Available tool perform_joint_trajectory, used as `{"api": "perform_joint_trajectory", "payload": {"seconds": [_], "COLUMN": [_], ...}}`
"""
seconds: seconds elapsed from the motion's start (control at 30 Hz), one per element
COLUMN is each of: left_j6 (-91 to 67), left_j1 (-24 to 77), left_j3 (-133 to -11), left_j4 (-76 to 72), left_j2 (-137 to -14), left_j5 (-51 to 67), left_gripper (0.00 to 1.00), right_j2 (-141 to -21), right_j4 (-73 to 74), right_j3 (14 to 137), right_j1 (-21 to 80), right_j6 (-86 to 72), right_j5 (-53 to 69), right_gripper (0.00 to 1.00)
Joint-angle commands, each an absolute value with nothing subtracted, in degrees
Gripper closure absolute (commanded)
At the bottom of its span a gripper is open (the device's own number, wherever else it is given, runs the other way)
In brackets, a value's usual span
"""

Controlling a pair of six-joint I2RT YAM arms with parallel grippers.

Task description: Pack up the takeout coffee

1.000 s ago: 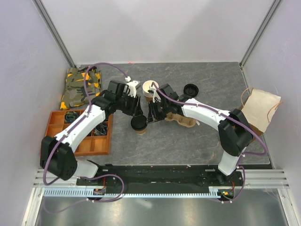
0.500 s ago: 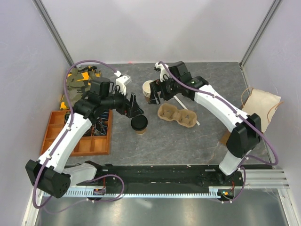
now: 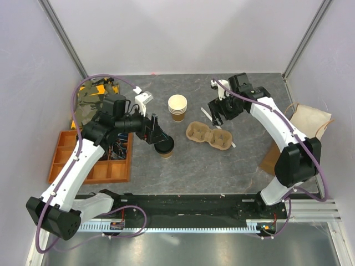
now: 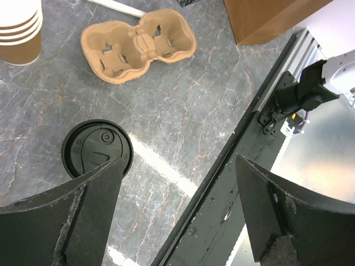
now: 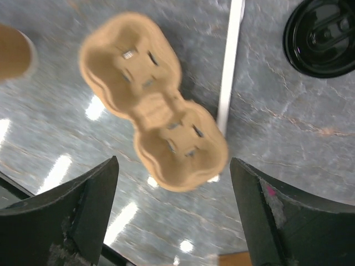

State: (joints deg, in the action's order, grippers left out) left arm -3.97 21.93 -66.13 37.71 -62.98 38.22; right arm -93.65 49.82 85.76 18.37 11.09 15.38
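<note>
The carrier's end rim (image 3: 230, 137) (image 5: 226, 149) beside the white stick lies below the right gripper's open fingers, so the gripper will move down and back onto it.
The takeout coffee (image 3: 165, 147), a brown paper cup under a black lid (image 4: 97, 148), stands alone on the grey table in front of the cup stack. My left gripper (image 3: 155, 132) hovers just left of and above it, open and holding nothing (image 4: 177, 166); in the left wrist view its left finger overlaps the lid's near edge. My right gripper (image 3: 219, 112) is open and empty over the far end of the pulp two-cup carrier (image 3: 208, 136), which fills the right wrist view (image 5: 152, 105) between the spread fingers (image 5: 173, 163).
A stack of nested cream-rimmed cups (image 3: 177, 106) stands behind the coffee. A white stick (image 5: 230, 61) and a loose black lid (image 5: 321, 36) lie beside the carrier. A brown paper bag (image 3: 307, 128) sits at the right edge, an orange compartment tray (image 3: 66, 145) and camouflage cloth (image 3: 89, 102) at the left.
Both grippers were together at the lidded cup and have opened. The right arm swung away to the back right, and the left gripper drew back slightly; the cup stands free.
</note>
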Motion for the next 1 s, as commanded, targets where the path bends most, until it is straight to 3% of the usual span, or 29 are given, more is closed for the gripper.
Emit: {"api": "perform_joint_trajectory", "payload": {"seconds": [0.0,0.8,0.97], "left_j6": [-1.67,-2.64,-2.99], "left_j1": [21.71,21.71,21.71], "left_j3": [-65.48,-62.05,-62.14], "left_j4": [37.71,35.77,35.77], "left_j2": [-62.23,-62.31,-62.67], "left_j5": [40.87,44.83,45.26], "left_gripper": [0.11,0.12,0.13], "right_j2": [-97.46,-110.65,-110.48], "right_j4": [51.24,49.48,50.71], "right_j3": [84.99,80.24,80.69], "right_j1": [15.48,10.11,9.93], "right_j6": [19.94,32.25,33.48], "right_j5": [17.13,20.04,20.39], "right_gripper": [0.13,0.32,0.51]}}
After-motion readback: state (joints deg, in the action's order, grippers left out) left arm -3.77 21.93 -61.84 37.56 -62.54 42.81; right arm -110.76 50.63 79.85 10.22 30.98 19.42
